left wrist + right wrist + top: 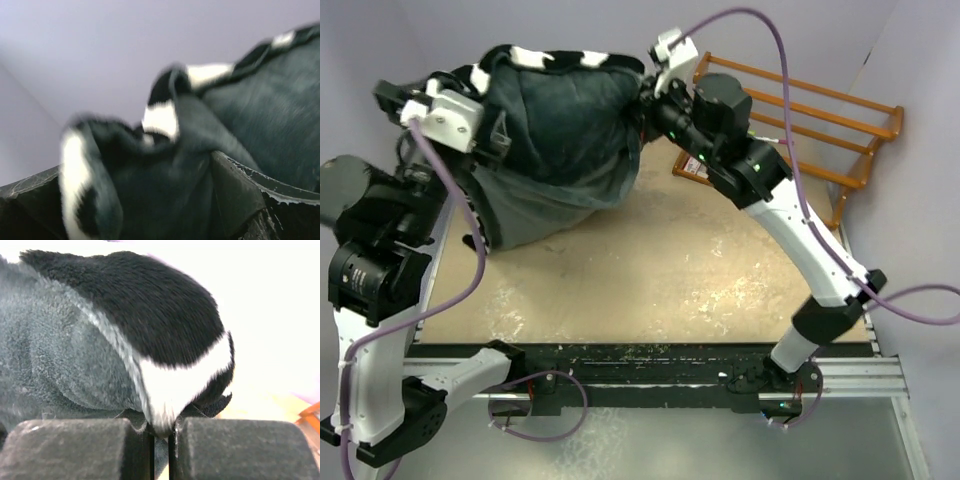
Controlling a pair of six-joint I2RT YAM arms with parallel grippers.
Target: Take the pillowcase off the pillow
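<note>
The pillowcase's zebra fold [170,385] should next be carried to the left in the top view by my right gripper and let go there, because the pillowcase's dark grey bulge [62,347] is that way.
The pillowcase [560,130] is held up off the table, plush dark grey side toward the camera, zebra stripes along its top edge. It bulges as if stuffed, and its lower part droops onto the table. The white pillow is hidden. My left gripper [490,128] is open at the pillowcase's left top corner; the left wrist view shows bunched fabric [165,165] between the fingers [235,195]. My right gripper [646,98] is shut on the right top corner; the right wrist view shows a zebra fold [170,385] pinched between the pads [75,450].
An orange wooden rack [800,120] stands at the back right, just behind the right arm. The tan tabletop [650,280] stretches in front of the hanging fabric. Purple cables loop from both arms.
</note>
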